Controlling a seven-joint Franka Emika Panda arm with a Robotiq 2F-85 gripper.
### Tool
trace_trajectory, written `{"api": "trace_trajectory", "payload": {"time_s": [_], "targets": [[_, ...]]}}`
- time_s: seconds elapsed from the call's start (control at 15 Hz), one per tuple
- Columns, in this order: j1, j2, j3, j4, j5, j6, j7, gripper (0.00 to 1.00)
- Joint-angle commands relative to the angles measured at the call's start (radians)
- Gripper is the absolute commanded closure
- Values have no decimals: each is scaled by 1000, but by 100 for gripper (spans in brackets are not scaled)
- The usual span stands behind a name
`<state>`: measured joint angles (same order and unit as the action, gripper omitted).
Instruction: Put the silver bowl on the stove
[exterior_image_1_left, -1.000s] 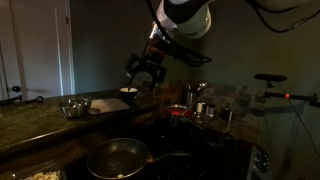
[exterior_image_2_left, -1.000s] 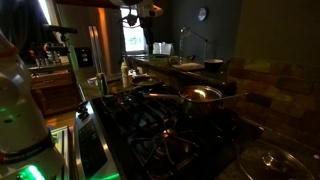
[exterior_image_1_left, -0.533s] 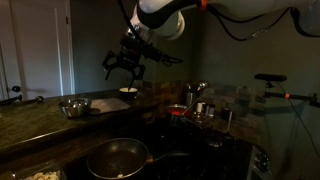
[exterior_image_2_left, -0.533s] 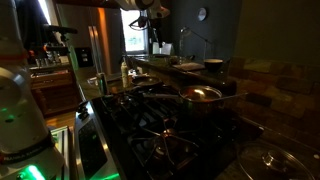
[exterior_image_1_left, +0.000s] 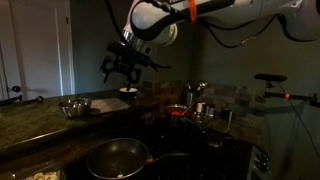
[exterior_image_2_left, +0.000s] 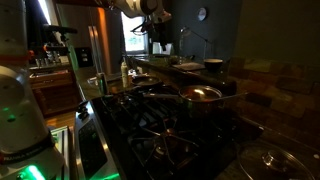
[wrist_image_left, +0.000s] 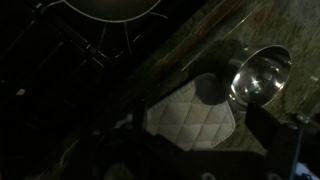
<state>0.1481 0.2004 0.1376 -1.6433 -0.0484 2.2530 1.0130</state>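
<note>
I need to move my gripper down and outward next, with the open fingers on both sides of the bowl's rim (exterior_image_1_left: 88, 102) (wrist_image_left: 234, 88) beside the pad, because the silver bowl is below my gripper and farther outward.
The silver bowl (exterior_image_1_left: 73, 106) sits on the greenish stone counter, next to a white quilted pad (exterior_image_1_left: 103, 104). In the wrist view the silver bowl (wrist_image_left: 260, 75) shines at the right, touching the pad (wrist_image_left: 190, 115). The stove (exterior_image_1_left: 190, 150) is a dark cooktop holding a wide frying pan (exterior_image_1_left: 117, 158). The stove (exterior_image_2_left: 160, 125) and the pan (exterior_image_2_left: 203, 93) also show in the second exterior view. My gripper (exterior_image_1_left: 122, 68) hangs open and empty high above the counter, up and to the right of the bowl. Its dark fingers (wrist_image_left: 195, 150) frame the pad in the wrist view.
A small black bowl (exterior_image_1_left: 128, 93) stands on the counter behind the pad. Cups, a red item (exterior_image_1_left: 177, 110) and metal containers (exterior_image_1_left: 203, 108) crowd the counter beyond the stove. A glass lid (exterior_image_2_left: 270, 160) lies near the stove's close corner.
My arm has swung left, from above the black bowl towards the space over the pad and the silver bowl. The gripper stays open. Nothing on the counter moved.
</note>
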Motion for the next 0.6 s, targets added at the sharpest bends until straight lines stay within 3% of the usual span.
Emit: {"api": "trace_trajectory", "payload": {"time_s": [0.0,0.2,0.53], "targets": [[82,155,-36,155,-106,1,172,0],[130,277,-54,290,-137,-4,198,0],[130,427,-67,483,-75,-77,77,0]]}}
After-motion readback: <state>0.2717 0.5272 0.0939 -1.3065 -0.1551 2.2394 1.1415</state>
